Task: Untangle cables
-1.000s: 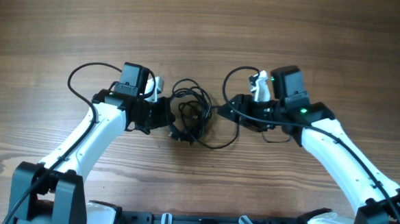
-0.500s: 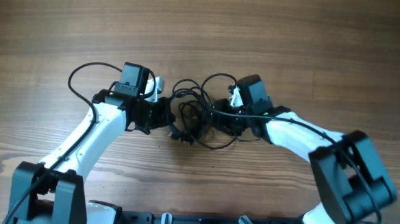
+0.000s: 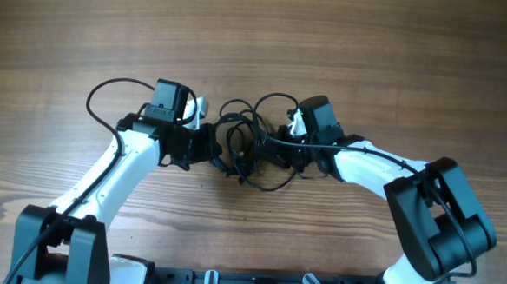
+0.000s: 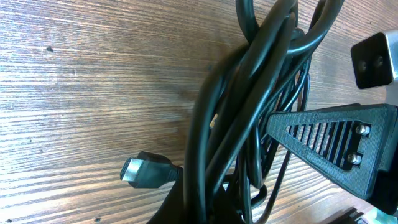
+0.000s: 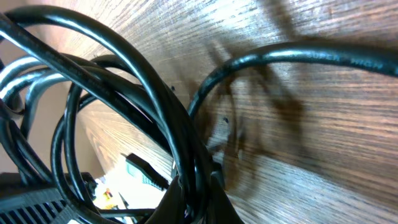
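I will next pull the cord in my right gripper to the open wood on that gripper's right in the overhead view and let the cord go, while my left gripper holds the tangle.
The cables [image 3: 240,140] are thin black cords knotted in a tangle at the table's middle, between my two arms. My left gripper [image 3: 218,151] is shut on the tangle's left side. In the left wrist view the bundle [image 4: 242,93] runs down into the dark fingers of the left gripper [image 4: 205,211], and a silver-tipped plug [image 4: 144,172] lies beside it on the wood. My right gripper [image 3: 273,147] is shut on the tangle's right side. In the right wrist view, looped cords [image 5: 124,68] pass between the closed fingers of the right gripper [image 5: 198,199].
A loose cable loop [image 3: 273,185] trails from the tangle toward the front edge. Thicker arm wires arc behind each wrist, one at the left [image 3: 108,89] and one at the right [image 3: 273,99]. The wooden table [image 3: 259,38] stretches far behind.
My right arm swung left into the tangle and its gripper went from open to shut on the cords. The left arm and its grip stayed put.
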